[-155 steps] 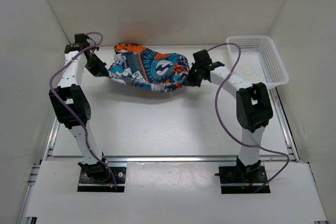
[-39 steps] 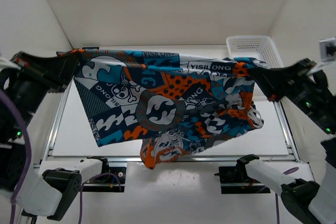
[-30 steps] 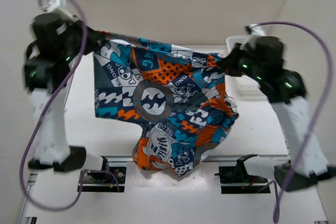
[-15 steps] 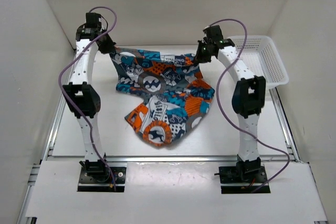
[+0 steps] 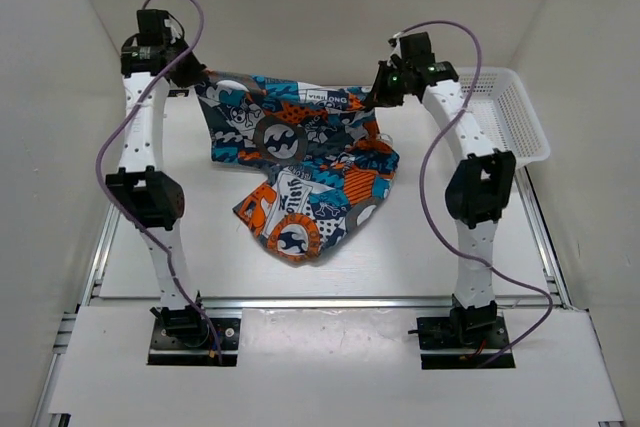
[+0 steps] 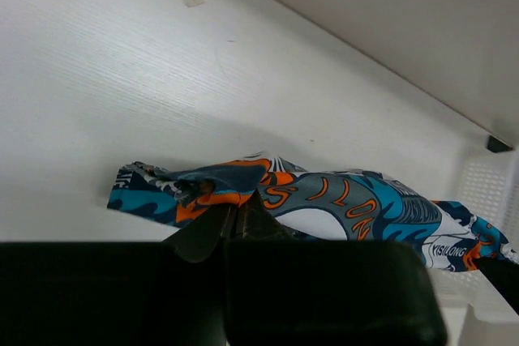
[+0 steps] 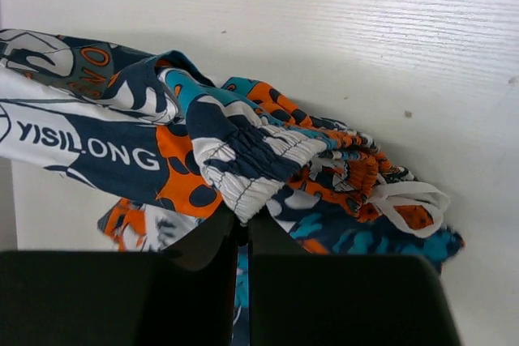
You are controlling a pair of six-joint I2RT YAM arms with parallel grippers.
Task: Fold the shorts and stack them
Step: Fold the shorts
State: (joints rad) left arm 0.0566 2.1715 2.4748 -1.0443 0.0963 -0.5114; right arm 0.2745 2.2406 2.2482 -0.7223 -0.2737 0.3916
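Observation:
The robot's right hand has to go down, back and to the right in the top view and let go of the shorts' waistband on the tabletop by the basket, because that spot is bare.
The shorts (image 5: 300, 162), printed in teal, orange, navy and white with round emblems, hang from both grippers over the far middle of the table. Their lower part lies crumpled on the table. My left gripper (image 5: 198, 81) is shut on the left top corner; in the left wrist view (image 6: 237, 210) the cloth (image 6: 324, 200) is pinched between the fingers. My right gripper (image 5: 377, 97) is shut on the right waistband corner; in the right wrist view (image 7: 242, 218) the elastic waistband (image 7: 243, 155) sits between the fingers.
A white mesh basket (image 5: 505, 117) stands at the far right of the table, and its edge shows in the left wrist view (image 6: 486, 192). White walls close in the back and both sides. Purple cables loop off both arms.
Both arms have come down and back from a high lift. The shorts, earlier stretched in the air, now hang lower with their bottom part resting on the table.

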